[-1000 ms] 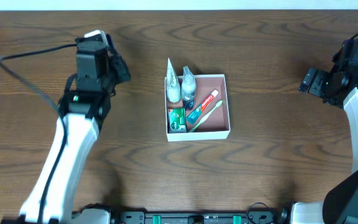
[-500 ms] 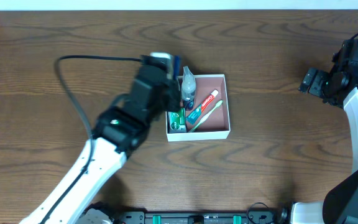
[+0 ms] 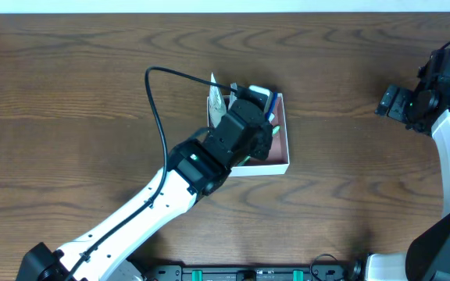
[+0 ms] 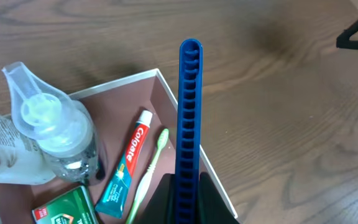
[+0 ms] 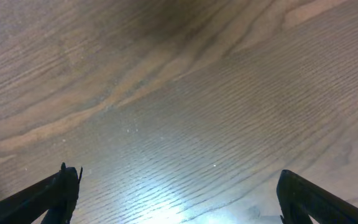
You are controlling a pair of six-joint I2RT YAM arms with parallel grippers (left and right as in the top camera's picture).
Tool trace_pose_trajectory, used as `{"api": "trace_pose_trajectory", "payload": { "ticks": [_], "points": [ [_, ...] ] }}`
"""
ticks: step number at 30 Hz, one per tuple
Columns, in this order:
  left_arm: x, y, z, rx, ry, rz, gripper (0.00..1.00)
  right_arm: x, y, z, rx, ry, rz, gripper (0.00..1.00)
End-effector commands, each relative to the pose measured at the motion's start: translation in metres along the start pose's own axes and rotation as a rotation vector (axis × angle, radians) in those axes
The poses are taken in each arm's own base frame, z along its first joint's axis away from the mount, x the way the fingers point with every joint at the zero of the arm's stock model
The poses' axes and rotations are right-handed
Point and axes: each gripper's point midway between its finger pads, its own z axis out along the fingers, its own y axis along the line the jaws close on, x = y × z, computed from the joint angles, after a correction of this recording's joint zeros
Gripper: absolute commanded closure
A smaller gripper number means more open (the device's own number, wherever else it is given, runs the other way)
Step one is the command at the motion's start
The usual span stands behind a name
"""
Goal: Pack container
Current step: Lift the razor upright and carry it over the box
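I should next lower my left gripper into the container and release the blue razor [image 4: 189, 118] on the bare part [image 4: 165, 169] of the container beside the green toothbrush, because that part is below my gripper.
The container [image 3: 282, 162], a shallow square box with white walls and a pinkish-brown inside [image 4: 114, 107], sits mid-table. In the left wrist view it holds a clear bottle [image 4: 58, 134], a toothpaste tube [image 4: 126, 165], a green toothbrush [image 4: 149, 174] and a green soap box [image 4: 64, 208]. My left gripper [image 4: 187, 199] is shut on a blue razor [image 4: 189, 118], held above the container's right part; the razor's tip shows in the overhead view [image 3: 273, 106]. My right gripper [image 5: 176, 193] is open and empty over bare table at the far right [image 3: 397, 103].
A black cable [image 3: 158, 101] loops from the left arm over the table left of the container. The left arm [image 3: 201, 164] hides most of the container from overhead. The table's far edge runs along the top.
My left arm has swung right from the table's left side to over the container, carrying the blue razor. The right arm has not moved.
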Motion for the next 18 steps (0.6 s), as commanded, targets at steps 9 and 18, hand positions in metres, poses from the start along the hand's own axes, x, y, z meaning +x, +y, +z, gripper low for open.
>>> {"api": "trace_pose_trajectory", "payload": {
  "ticks": [9, 18],
  "points": [
    [0.026, 0.021, 0.042, -0.193, 0.038, 0.028, 0.94, 0.001, -0.002, 0.003, 0.007, 0.008, 0.015, 0.01],
    [0.061, 0.031, 0.076, -0.237, 0.135, 0.037, 0.94, 0.001, -0.002, 0.003, 0.007, 0.008, 0.015, 0.01]
  ]
}}
